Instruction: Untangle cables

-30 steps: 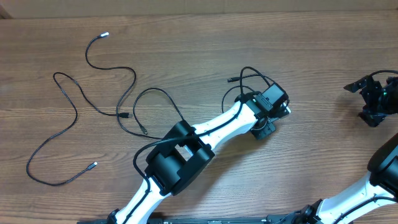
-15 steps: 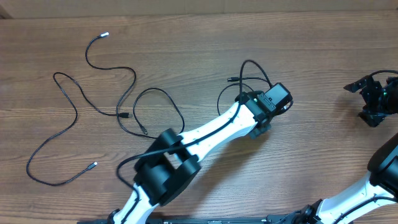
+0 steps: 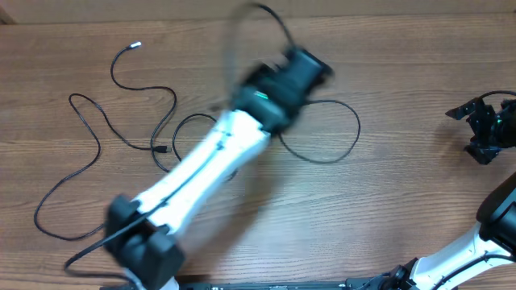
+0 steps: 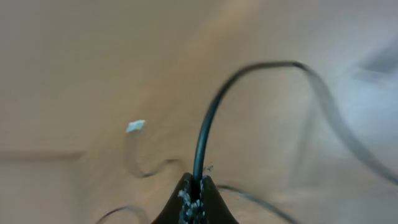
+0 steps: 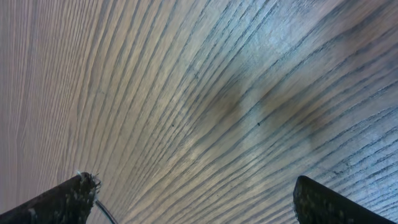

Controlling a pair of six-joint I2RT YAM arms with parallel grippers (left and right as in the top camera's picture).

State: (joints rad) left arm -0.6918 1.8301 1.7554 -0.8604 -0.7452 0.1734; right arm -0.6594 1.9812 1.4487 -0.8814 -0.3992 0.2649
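Note:
My left gripper swings the lifted cable left in the overhead view next, lowers over the silver-tipped cable's bend (image 3: 171,94) (image 4: 176,163) and releases, since the cables still cross.
Thin black cables lie on the wooden table. One long cable (image 3: 89,137) with a silver tip (image 3: 136,45) snakes across the left side. Another cable (image 3: 347,141) loops in the middle. My left gripper (image 3: 310,64), blurred by motion, is shut on that cable and holds it lifted; in the left wrist view the cable (image 4: 208,130) rises from between the closed jaws (image 4: 194,193). My right gripper (image 3: 484,121) rests at the right edge, open and empty; its view shows the spread fingers (image 5: 193,199) over bare wood.
A small plug end (image 3: 161,150) lies where the left cables cross. The left arm (image 3: 193,173) stretches diagonally over part of the cables. The right arm base (image 3: 492,234) sits at the lower right.
My left arm has swung quickly up and to the left, lifting the held cable; the loop has spread out to the right on the table. The right arm has not moved.

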